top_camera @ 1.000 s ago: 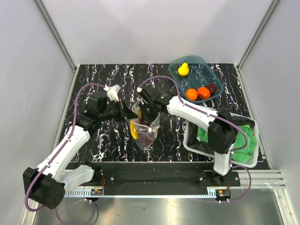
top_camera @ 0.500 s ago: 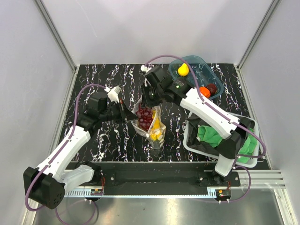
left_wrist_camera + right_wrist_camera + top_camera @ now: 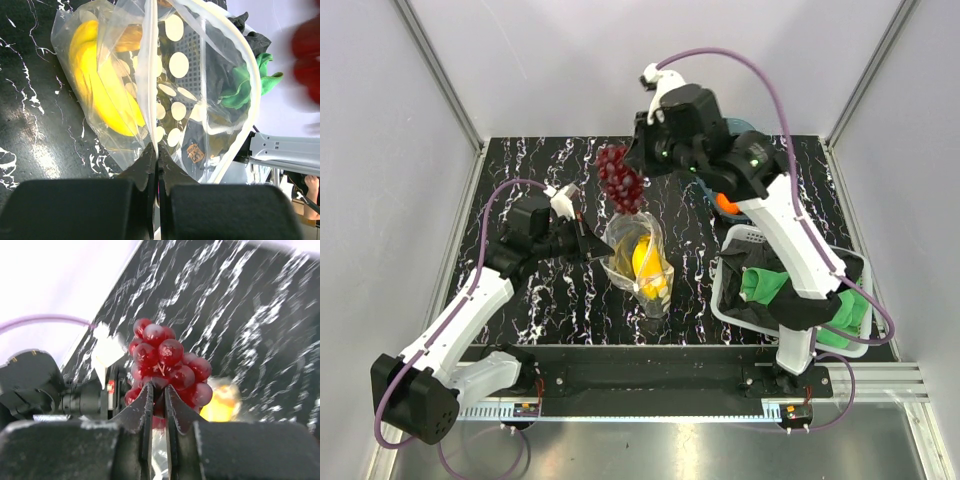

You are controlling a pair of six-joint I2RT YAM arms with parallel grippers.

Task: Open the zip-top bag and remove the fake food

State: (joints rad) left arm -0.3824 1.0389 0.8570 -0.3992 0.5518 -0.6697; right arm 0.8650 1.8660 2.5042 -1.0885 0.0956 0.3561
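Observation:
The blue tub (image 3: 738,127) holds fruit and is below my right gripper, to its right in the top view. I should next swing over, lower and release the grapes.
The clear dotted zip-top bag (image 3: 640,258) lies open on the black marbled table, with a yellow banana bunch (image 3: 645,262) inside; both show in the left wrist view, bag (image 3: 175,95) and banana (image 3: 100,90). My left gripper (image 3: 595,250) is shut on the bag's rim (image 3: 154,150). My right gripper (image 3: 632,172) is shut on the dark red grape cluster (image 3: 620,178) and holds it in the air above and behind the bag. The grapes show in the middle of the right wrist view (image 3: 167,365).
The blue tub (image 3: 740,130) at the back right is mostly hidden by the right arm; an orange fruit (image 3: 726,203) shows in it. A white basket (image 3: 735,300) with a green cloth (image 3: 765,283) stands at the right front.
My right gripper has pulled the grape cluster out of the bag and lifted it up and toward the back. The left gripper has kept its hold on the bag's rim.

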